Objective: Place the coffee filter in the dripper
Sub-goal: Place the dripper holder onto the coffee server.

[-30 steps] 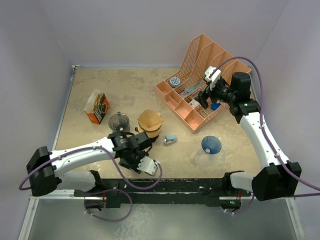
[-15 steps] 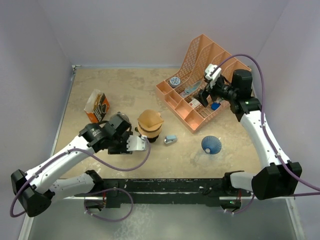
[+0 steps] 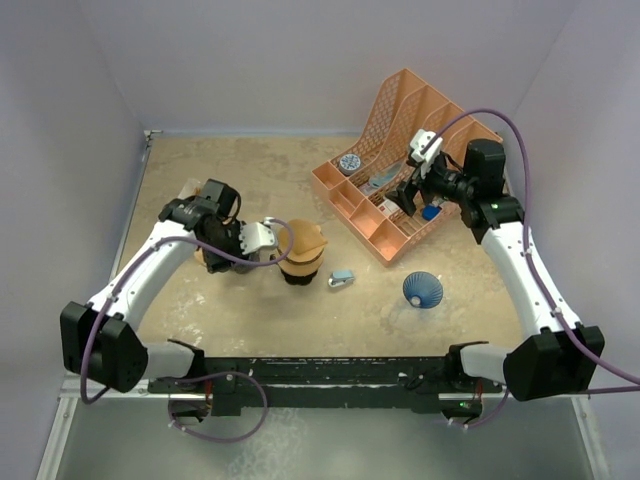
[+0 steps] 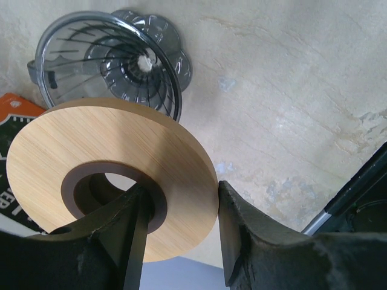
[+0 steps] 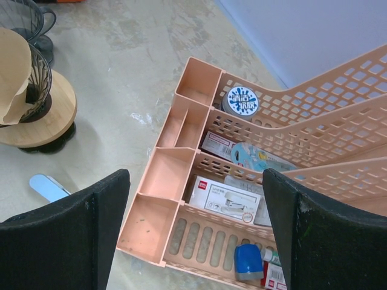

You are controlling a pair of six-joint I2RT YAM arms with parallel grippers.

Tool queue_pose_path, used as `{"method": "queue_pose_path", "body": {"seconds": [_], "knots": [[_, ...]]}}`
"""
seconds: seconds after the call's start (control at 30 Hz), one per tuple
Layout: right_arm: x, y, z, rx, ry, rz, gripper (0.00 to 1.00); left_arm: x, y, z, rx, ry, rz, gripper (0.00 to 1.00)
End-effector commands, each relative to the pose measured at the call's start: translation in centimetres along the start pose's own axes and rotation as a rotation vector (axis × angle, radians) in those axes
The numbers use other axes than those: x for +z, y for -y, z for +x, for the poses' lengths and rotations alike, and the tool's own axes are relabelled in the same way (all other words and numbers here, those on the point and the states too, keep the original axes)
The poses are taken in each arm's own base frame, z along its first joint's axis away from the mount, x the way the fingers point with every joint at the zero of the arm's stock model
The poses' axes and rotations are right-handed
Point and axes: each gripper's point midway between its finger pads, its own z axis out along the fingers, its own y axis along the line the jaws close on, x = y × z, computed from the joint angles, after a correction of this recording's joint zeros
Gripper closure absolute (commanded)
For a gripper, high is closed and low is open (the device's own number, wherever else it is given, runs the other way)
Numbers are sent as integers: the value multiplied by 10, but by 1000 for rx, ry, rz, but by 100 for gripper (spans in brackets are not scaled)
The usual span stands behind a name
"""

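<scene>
The coffee server's open rim is below my left gripper, to its right in the top view. My left gripper needs to bring the ring across and down onto that rim next, then release it.
The brown paper coffee filter sits in a black wire cone on a round wooden base at mid-table. A clear ribbed coffee server stands empty on the table just left of it, largely under my left arm in the top view. My left gripper is shut on a wooden ring, one finger through its hole and the other on its outer edge, held above and beside the coffee server. My right gripper hangs open and empty over the peach organizer.
An orange box stands behind the coffee server at the left. The peach desk organizer holds stationery at the back right. A blue ribbed cone and a small light-blue object lie right of the filter.
My left arm has swung from the front middle of the table to the back left, carrying the wooden ring, and now hangs over the coffee server. The right arm has not moved.
</scene>
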Motion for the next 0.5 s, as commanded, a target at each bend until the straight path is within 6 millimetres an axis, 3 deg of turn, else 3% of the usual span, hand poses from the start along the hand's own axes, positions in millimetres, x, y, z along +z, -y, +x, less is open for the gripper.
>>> {"method": "queue_pose_path", "body": {"seconds": [0.0,0.47], "knots": [[-13,0,-28,-58,64,9,7,-4,-20,-28,34,127,-8,69],[-13,0,-26,-61,64,8,7,20,-37,-44,-21,175,-8,65]]}}
